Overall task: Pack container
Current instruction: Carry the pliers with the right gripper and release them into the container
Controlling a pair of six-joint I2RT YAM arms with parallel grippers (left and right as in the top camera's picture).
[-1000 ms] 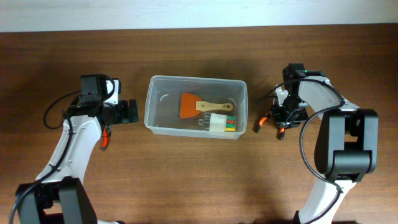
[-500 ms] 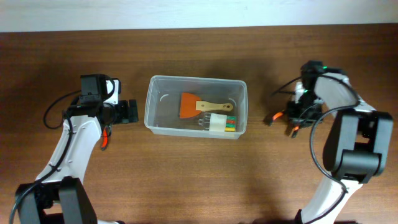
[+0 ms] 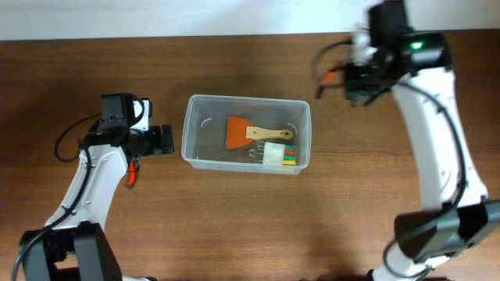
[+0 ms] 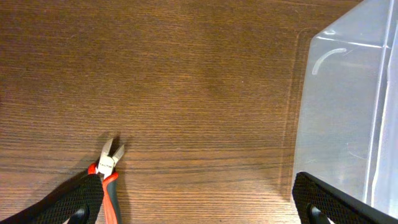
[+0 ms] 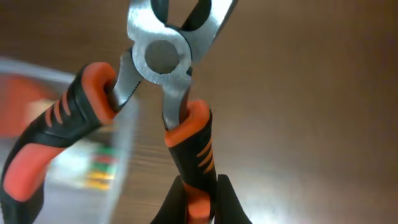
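Observation:
The orange scraper (image 3: 237, 131) is below, to the left in the overhead view, so the robot's right gripper needs to swing down into the container (image 3: 187, 133) next and let go of the pliers beside that scraper.
The clear plastic container (image 3: 187, 133) stands at the table's middle. In it lie an orange scraper (image 3: 237, 131) with a wooden handle and a white holder of coloured bits (image 3: 280, 154). My right gripper (image 3: 349, 76) is raised beyond the container's far right corner. It is shut on one handle of orange-and-black pliers (image 5: 163, 68), whose handles are spread. The container shows blurred at the left of the right wrist view (image 5: 37, 112). My left gripper (image 3: 164, 140) is open and empty just left of the container (image 4: 348, 118).
Small red-handled cutters (image 4: 107, 167) lie on the wood by my left gripper's left finger (image 4: 68, 202); they also show in the overhead view (image 3: 131, 173). The table's far edge meets a white surface at the back.
My right arm has lifted the pliers from the table right of the container and carried them up and back toward its far right corner. The left arm has not moved.

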